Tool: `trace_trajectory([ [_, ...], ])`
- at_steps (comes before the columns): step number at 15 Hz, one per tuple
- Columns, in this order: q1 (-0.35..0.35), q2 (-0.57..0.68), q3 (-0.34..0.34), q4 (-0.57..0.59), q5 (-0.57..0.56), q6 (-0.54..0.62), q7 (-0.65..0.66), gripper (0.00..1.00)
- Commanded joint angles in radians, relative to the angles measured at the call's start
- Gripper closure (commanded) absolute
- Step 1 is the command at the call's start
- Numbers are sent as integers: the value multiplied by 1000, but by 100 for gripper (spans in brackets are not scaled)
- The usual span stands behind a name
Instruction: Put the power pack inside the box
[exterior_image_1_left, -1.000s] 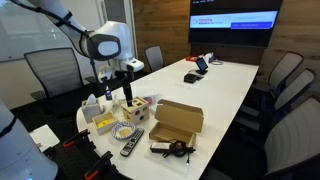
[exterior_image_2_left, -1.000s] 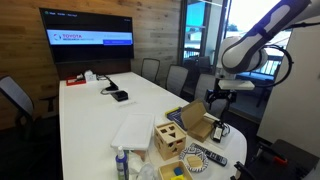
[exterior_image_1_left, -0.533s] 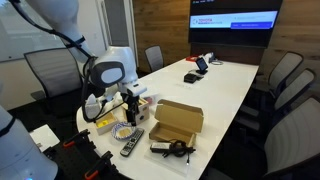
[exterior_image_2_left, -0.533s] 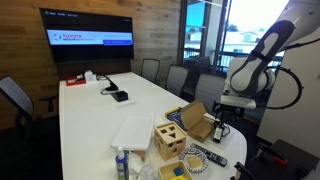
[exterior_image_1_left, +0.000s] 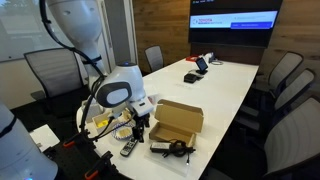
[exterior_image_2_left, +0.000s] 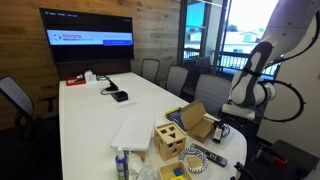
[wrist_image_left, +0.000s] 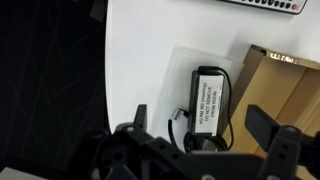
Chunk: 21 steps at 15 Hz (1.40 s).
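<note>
My gripper is to move down and away from my base next, onto the labelled body of the power pack (exterior_image_1_left: 162, 147) (wrist_image_left: 207, 103).
The power pack (wrist_image_left: 207, 105) is a small black brick with a white label and a bundled cord. It lies on the white table beside the box (wrist_image_left: 287, 85), a shallow brown cardboard carton with its flap lid up. In the wrist view my gripper (wrist_image_left: 203, 127) is open and empty above the pack, one finger on each side of it. In both exterior views the gripper (exterior_image_1_left: 140, 124) (exterior_image_2_left: 220, 128) hangs low near the table's front end, next to the box (exterior_image_1_left: 178, 120) (exterior_image_2_left: 198, 120). The pack also shows in an exterior view (exterior_image_1_left: 172, 149).
A long remote control (exterior_image_1_left: 131, 146) (wrist_image_left: 250, 4) lies near the pack. A wooden cube box with coloured shapes (exterior_image_2_left: 168, 140) and a white flat board (exterior_image_2_left: 132, 131) sit further in. Office chairs ring the long table; its edge is close to the pack.
The arm has swung down and toward the table's front end. The gripper has dropped from higher up to just over the power pack. It stays open.
</note>
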Motion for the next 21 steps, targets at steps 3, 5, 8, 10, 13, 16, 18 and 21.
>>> trace_trajectory([
  [3, -8, 156, 82, 108, 226, 34, -129, 0],
  [5, -4, 205, 84, 151, 272, 27, -158, 0],
  [8, -10, 266, 79, 209, 313, 12, -195, 0],
  [10, -27, 306, 92, 247, 334, 12, -217, 0],
  [13, -24, 369, 88, 303, 355, 9, -243, 0],
  [16, -28, 424, 93, 355, 366, 7, -256, 0],
  [18, -18, 459, 84, 386, 375, 3, -261, 0],
  [21, -35, 492, 93, 412, 385, 15, -266, 0],
])
